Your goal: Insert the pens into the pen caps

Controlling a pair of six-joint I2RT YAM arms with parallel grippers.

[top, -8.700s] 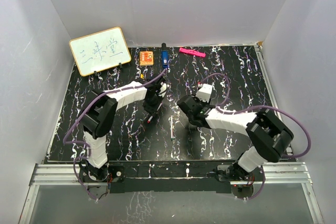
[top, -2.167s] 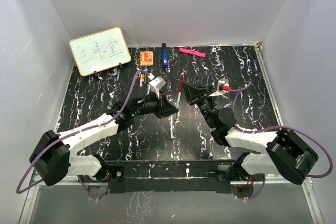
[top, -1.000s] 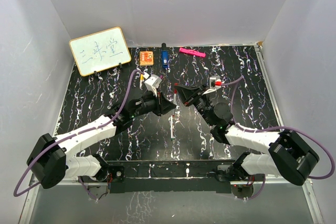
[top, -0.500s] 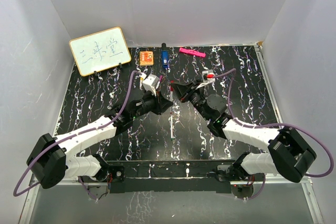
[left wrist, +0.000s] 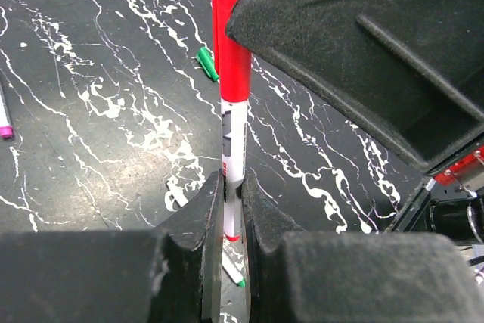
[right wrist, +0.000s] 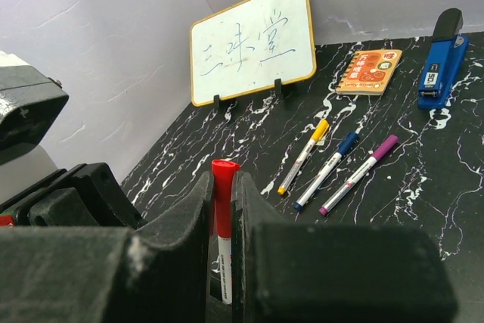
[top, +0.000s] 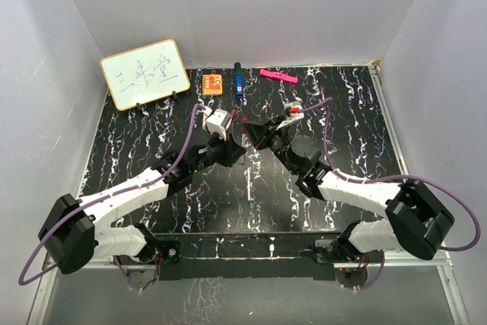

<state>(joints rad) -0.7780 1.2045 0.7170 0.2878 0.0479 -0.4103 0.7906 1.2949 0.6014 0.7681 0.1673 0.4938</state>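
The bare tabletop beside the capped yellow pen is outward and below, so my left gripper needs to carry the capped red pen outward, lower it flat and release it.
My left gripper point(left wrist: 231, 187) is shut on the white barrel of the red pen point(left wrist: 234, 138) and holds it above the table. My right gripper point(right wrist: 221, 183) is shut on the red cap point(right wrist: 224, 194), which sits over the pen's upper end point(left wrist: 231, 43). In the top view the two grippers, left point(top: 240, 150) and right point(top: 247, 129), meet mid-table. A green-tipped pen point(top: 249, 186) lies uncapped on the table below them point(left wrist: 234, 270). A green cap point(left wrist: 206, 63) lies apart. Yellow point(right wrist: 305, 155), blue point(right wrist: 327, 169) and purple point(right wrist: 358, 174) pens lie capped side by side.
A small whiteboard point(top: 144, 74) stands at the back left. An orange notebook point(top: 212, 83), a blue stapler point(top: 238, 84) and a pink bar point(top: 278, 76) lie along the back edge. White walls enclose the black marbled table point(top: 358, 127).
Both arms rose from the table and came together. Over the last second the right gripper moved left with the red cap, together with the pen held by the left gripper.
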